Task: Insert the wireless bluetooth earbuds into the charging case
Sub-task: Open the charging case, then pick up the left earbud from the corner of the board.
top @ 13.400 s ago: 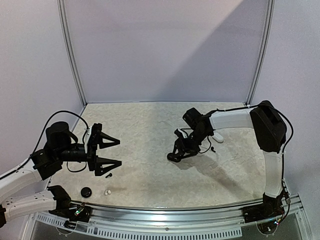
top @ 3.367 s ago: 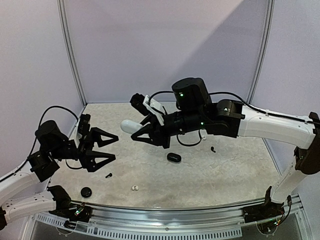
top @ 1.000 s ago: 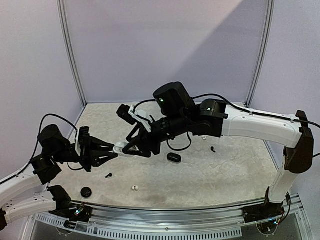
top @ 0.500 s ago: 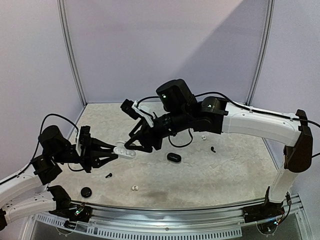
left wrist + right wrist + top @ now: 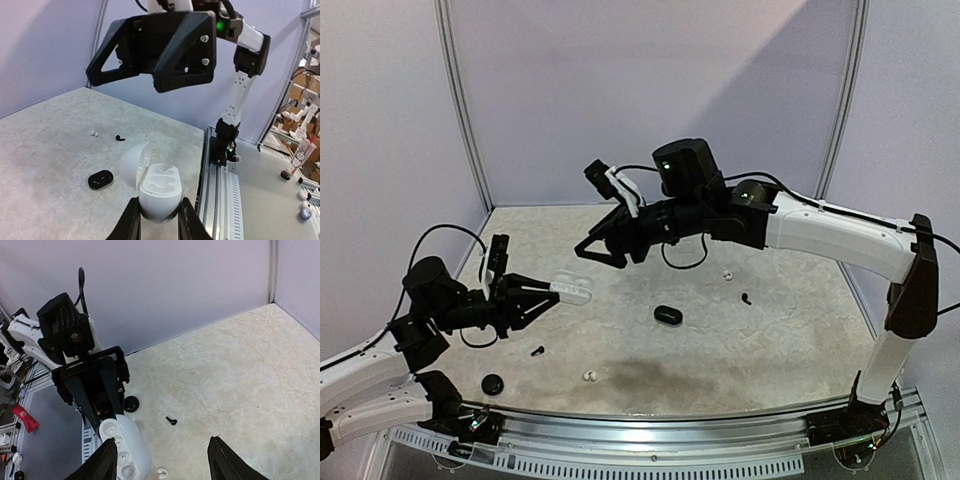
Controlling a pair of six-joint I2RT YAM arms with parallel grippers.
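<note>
My right gripper is open and should next move down and toward the metal bar onto the white earbud nearest that bar (image 5: 590, 376) (image 5: 162, 473) and close, because the case's hollows look empty.
The white charging case (image 5: 159, 192) has its lid (image 5: 131, 164) swung open, and its two earbud wells show empty. My left gripper (image 5: 159, 209) is shut on its lower body and holds it above the table (image 5: 572, 290). My right gripper (image 5: 600, 254) hangs open and empty, higher up and to the right of the case, apart from it. In the right wrist view the case (image 5: 126, 450) sits by the left finger (image 5: 103, 463). A black earbud (image 5: 537, 350) and a white earbud (image 5: 588, 376) lie on the table below the case. Another white earbud (image 5: 727, 275) and black earbud (image 5: 746, 298) lie at the right.
A closed black case (image 5: 667, 314) lies mid-table, also seen in the left wrist view (image 5: 100, 179). A round black object (image 5: 493, 383) sits near the front left edge. The metal rail (image 5: 650, 415) runs along the table's front edge, and pale walls close in the back and sides.
My right gripper has let go of the white case, widened, and risen up and to the right. My left gripper keeps hold of the case and has lifted it slightly.
</note>
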